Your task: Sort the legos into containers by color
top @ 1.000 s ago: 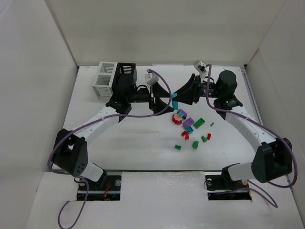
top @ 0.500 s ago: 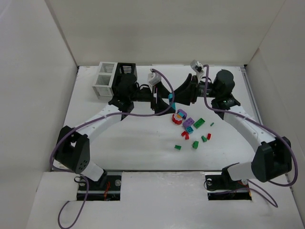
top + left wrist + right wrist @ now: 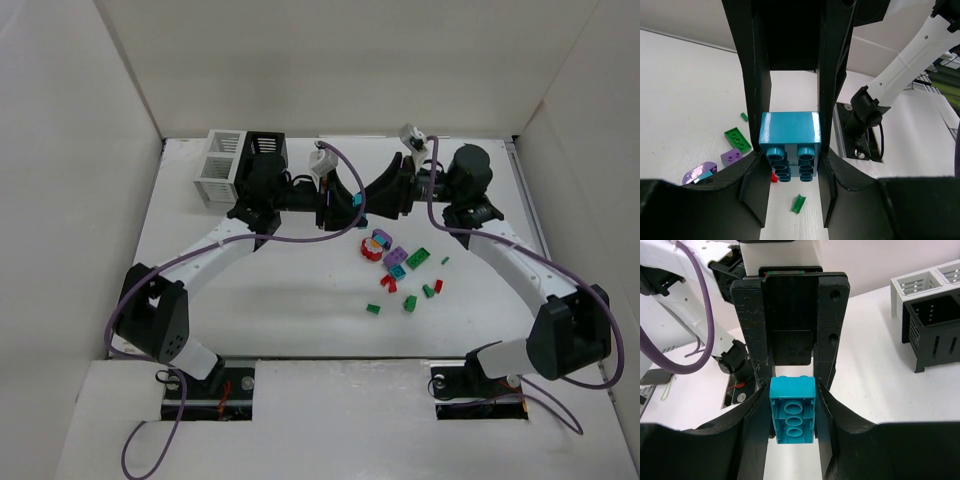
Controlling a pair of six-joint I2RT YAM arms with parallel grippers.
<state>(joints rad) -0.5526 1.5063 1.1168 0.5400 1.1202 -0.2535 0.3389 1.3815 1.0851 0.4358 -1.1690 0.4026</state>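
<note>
I should turn my left gripper outward, then swing the teal lego over the open black container's far end.
A teal lego hangs above the table between the two arms. In the left wrist view this teal lego sits studs-toward-camera between my left gripper fingers, which press its sides. My right gripper is shut on the other end of the same lego, whose hollow underside faces that camera. Overhead, the left gripper and right gripper meet tip to tip. The white container and black container stand joined at the back left.
Loose legos in green, red, purple and teal lie scattered right of centre. Under the left gripper lie a green plate, a purple brick and a small green piece. White walls enclose the table.
My left gripper, wide open a second ago, has closed onto the teal lego that the right gripper holds. Both arms shifted slightly toward each other.
</note>
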